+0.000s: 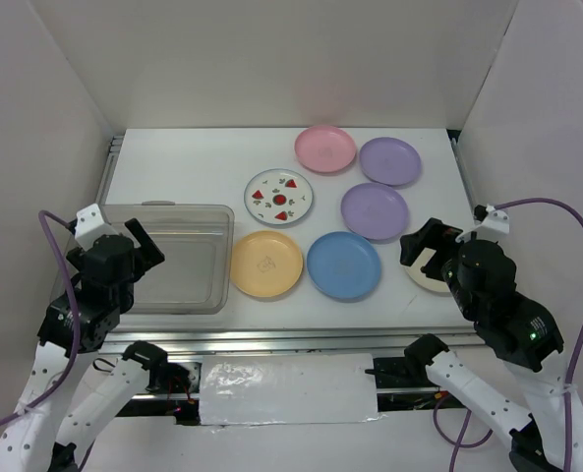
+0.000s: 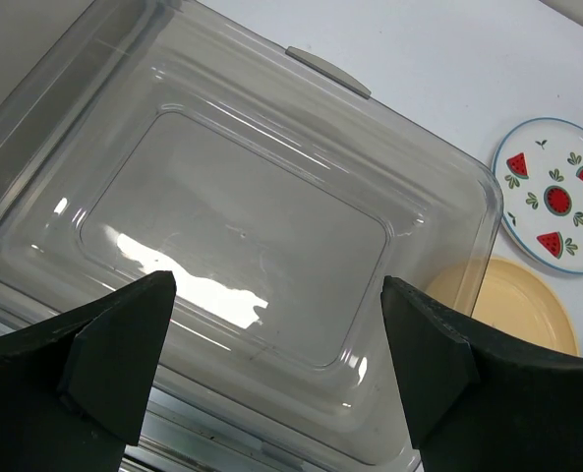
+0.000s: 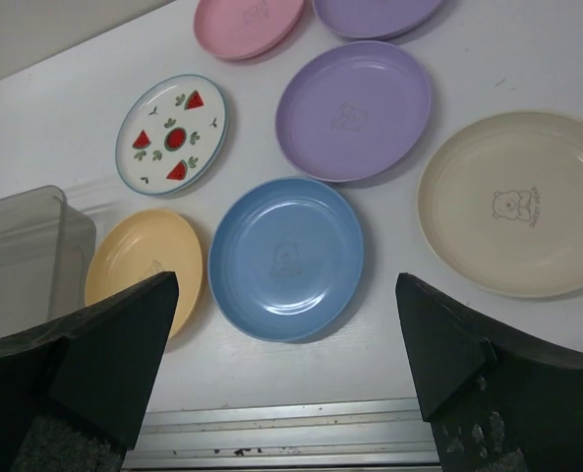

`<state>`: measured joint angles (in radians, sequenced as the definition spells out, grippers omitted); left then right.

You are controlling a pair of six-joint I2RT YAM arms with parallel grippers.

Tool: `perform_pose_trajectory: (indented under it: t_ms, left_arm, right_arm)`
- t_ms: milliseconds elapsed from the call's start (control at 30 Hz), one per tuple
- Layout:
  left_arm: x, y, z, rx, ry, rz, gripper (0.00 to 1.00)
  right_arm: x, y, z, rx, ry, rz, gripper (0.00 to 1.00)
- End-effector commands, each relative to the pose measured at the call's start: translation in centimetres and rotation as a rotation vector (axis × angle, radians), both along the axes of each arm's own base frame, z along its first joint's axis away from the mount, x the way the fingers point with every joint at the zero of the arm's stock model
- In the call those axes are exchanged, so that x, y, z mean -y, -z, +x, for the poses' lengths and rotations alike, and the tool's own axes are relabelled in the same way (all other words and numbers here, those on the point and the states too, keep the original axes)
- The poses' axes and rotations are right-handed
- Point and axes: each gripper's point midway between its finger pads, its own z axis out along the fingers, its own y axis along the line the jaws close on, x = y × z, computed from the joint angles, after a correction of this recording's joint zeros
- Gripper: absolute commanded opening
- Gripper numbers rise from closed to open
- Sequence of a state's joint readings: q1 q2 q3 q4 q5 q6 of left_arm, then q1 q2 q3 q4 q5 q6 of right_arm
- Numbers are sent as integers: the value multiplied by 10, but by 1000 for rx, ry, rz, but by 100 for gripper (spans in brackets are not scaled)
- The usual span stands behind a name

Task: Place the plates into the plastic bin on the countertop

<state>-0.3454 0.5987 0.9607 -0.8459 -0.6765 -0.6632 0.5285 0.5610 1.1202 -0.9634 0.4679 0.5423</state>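
Note:
My right gripper moves outward and down onto the watermelon-print plate's rim (image 1: 311, 204) (image 3: 223, 137) facing the near purple plate next, as bare countertop beside it fits a finger.
Seven plates lie on the white countertop (image 1: 193, 167): pink (image 1: 324, 148), two purple (image 1: 389, 160) (image 1: 375, 210), watermelon-print (image 1: 279, 196), yellow-orange (image 1: 266, 263), blue (image 1: 343, 265), and cream (image 1: 424, 278), half hidden under my right arm. The clear plastic bin (image 1: 178, 258) stands at the left with nothing in it. My left gripper (image 1: 145, 246) is open and empty, above the bin's near left part (image 2: 242, 236). My right gripper (image 1: 421, 251) is open and empty, above the left part of the cream plate (image 3: 512, 202), just right of the blue plate (image 3: 286, 258).
A metal rail (image 1: 291, 339) runs along the countertop's front edge. White walls close in the left, back and right sides. A white taped panel (image 1: 286, 388) lies between the arm bases.

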Motion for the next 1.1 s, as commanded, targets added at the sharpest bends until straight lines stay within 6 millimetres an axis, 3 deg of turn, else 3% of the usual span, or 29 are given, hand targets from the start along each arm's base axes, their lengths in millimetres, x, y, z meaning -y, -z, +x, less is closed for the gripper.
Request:
perform_pose_trajectory:
  t_ms: [0,333,433,500,567,600,633,700,733,800,833,900,933,967,1000,1033,1067]
  left_arm:
    - [-2,-12,0,51,-26,-21,99]
    - [-1,-5,4,18,-32,-11,99]
    - [-1,-4,6,10,-37,-9,99]
    - [-1,-3,5,6,-44,-13,99]
    - [0,-2,6,2,-38,-13,99]
    - [1,-2,7,7,-32,-14,99]
    - [2,-1,7,4,-23,-15,99]
    - [2,-2,6,6,-24,-18,99]
    - [2,-2,6,10,-24,-17,99]
    - [2,-2,6,13,-27,-18,99]
    - [2,-3,6,18,-27,-19,99]
    - [2,-2,6,16,-21,-14,99]
    - [3,-3,7,17,-18,-13,99]
    - [3,-1,8,9,-12,-6,99]
    - [4,-1,9,6,-10,-5,99]
    - [3,1,10,-6,-13,0,99]
    - [4,1,11,-9,-12,1,99]
  right_arm:
    - [5,-16,1,43,36,29,100]
    - [-18,-23,11,77,-63,69,100]
    - [-50,-31,23,112,-188,126,100]
    - [-73,-34,42,113,-245,159,100]
    - [-104,-17,65,18,-316,181,100]
    - [-115,-23,76,28,-337,199,100]
    - [-130,-2,94,-46,-343,202,100]
    - [-143,1,118,-58,-325,227,100]
    - [-152,24,137,-129,-301,226,100]
    - [-159,30,160,-158,-270,235,100]
    - [-167,56,175,-224,-251,224,100]
    - [-176,59,196,-230,-240,226,100]
    - [-181,89,209,-296,-223,203,100]
    - [-180,100,217,-327,-193,189,100]
    - [-180,99,229,-329,-165,195,100]
    - [-181,131,239,-398,-146,171,100]
    - [-183,139,245,-416,-152,171,100]
